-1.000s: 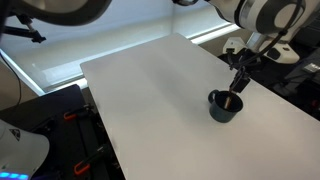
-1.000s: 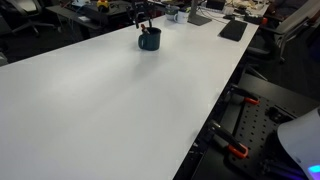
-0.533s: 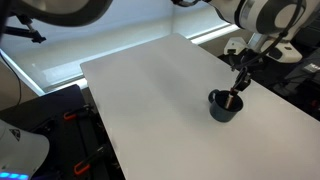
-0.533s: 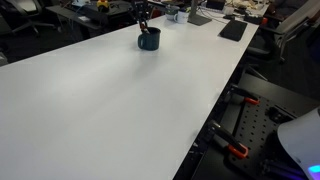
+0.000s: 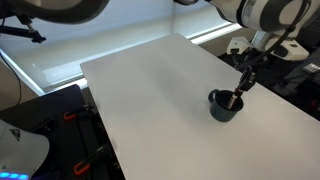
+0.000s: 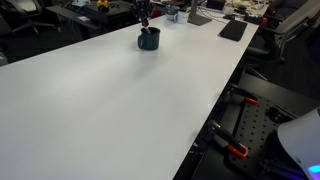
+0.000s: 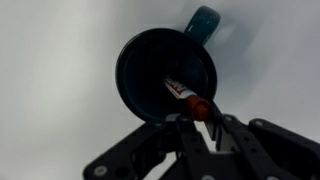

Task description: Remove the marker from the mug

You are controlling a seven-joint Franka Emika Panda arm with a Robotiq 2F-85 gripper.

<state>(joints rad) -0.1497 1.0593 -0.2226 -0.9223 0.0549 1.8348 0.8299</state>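
Observation:
My gripper will go up, move across the mug's rim and come down to release the marker (image 5: pixel 236 99) on the bare tabletop below, opposite the mug's handle, because the marker is leaning in the mug.
The dark blue mug (image 5: pixel 222 108) stands upright near the table's far edge and also shows in the other exterior view (image 6: pixel 149 41). In the wrist view I look down into the mug (image 7: pixel 140 70), whose handle (image 7: pixel 203 20) points away. The orange-red marker (image 7: pixel 185 93) leans inside it, with its red end over the rim. My gripper (image 7: pixel 203 118) is right above the mug and shut on that end of the marker. In an exterior view the gripper (image 5: pixel 241 88) hangs over the mug's rim with the marker (image 5: pixel 236 99) below it.
The mug stands on a wide white table (image 5: pixel 150 90). A dark keyboard (image 6: pixel 233 30) lies at its far corner, with desk clutter behind the mug. Black clamps and frame parts (image 6: pixel 236 150) stand beside the table's near edge.
The jaws have closed from open onto the marker's top end. The arm has settled slightly over the mug, and the mug has not moved.

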